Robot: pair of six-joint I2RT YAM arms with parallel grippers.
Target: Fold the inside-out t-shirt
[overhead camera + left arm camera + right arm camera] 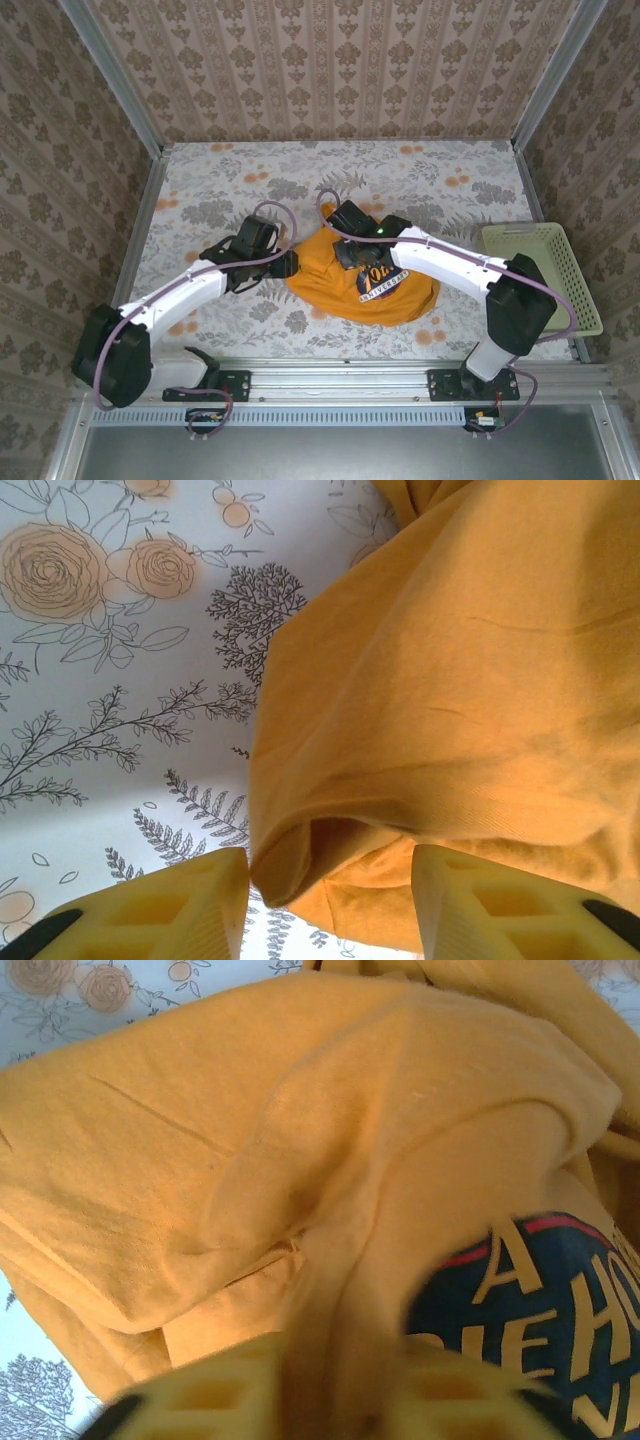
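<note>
My left gripper will slide toward my right gripper next and onto the bunched fold of t-shirt [330,285] [470,833], because the fold is beside my open fingertips, closer to the dark lettering.
The right-side-out t-shirt [330,285] lies bunched in a mustard-orange heap at the table's middle, with a dark printed patch [378,278] facing up. My left gripper [283,266] sits at the heap's left edge. Its yellow fingers [165,905] stand open on either side of a rolled cloth edge [300,860], not pinching it. My right gripper [348,256] is on top of the heap. Its fingers [210,1400] are shut on a ridge of the t-shirt's cloth [330,1290] beside the dark lettering [530,1310].
A pale cream mesh basket [540,275] stands at the table's right edge, close to the right arm's elbow. The floral tablecloth [220,190] is bare at the left and back. Patterned walls close in on three sides.
</note>
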